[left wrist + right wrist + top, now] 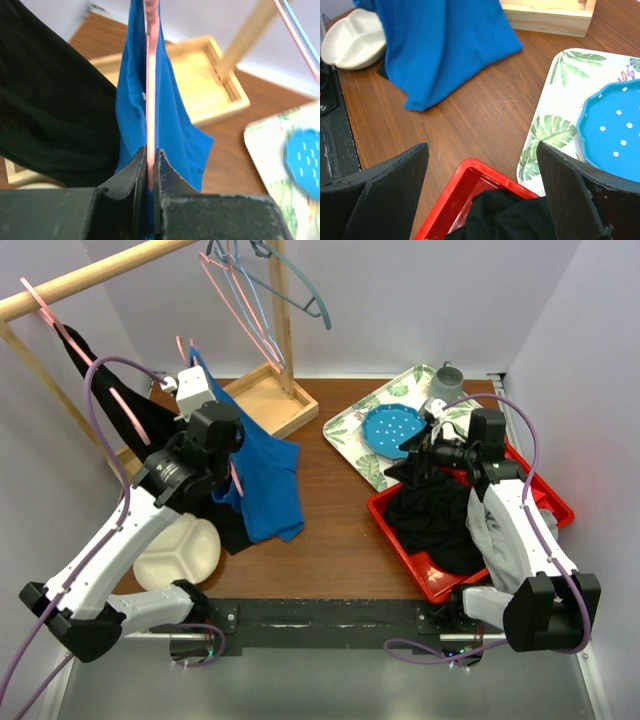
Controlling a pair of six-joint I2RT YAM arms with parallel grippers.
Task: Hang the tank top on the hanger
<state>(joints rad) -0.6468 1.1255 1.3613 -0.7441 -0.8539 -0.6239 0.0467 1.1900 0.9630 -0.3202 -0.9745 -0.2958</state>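
Note:
The left gripper raises the hanger (237,480) next to the bare bar by the black garment, above the gripper and to its left in the top view. It hooks the hanger there and releases.
The royal-blue tank top (268,475) hangs draped over the thin pink hanger (152,75), its lower hem reaching the table. Blue fabric (175,120) falls on both sides of the wire. My left gripper (150,157) is shut on the hanger's pink wire and holds it up left of centre (225,445). A short piece of the hanger (237,480) shows below the wrist. My right gripper (480,170) stands wide open above the far corner of the red bin (465,185), holding nothing, a little right of the tank top (440,45).
The red bin (400,540) holds black and grey clothes. Behind it lies a leaf-print tray (350,430) with a blue dotted plate (392,430). A black garment (120,410) hangs from the wooden rail at left. A wooden base box (270,400) and a white divided dish (180,555) lie nearby.

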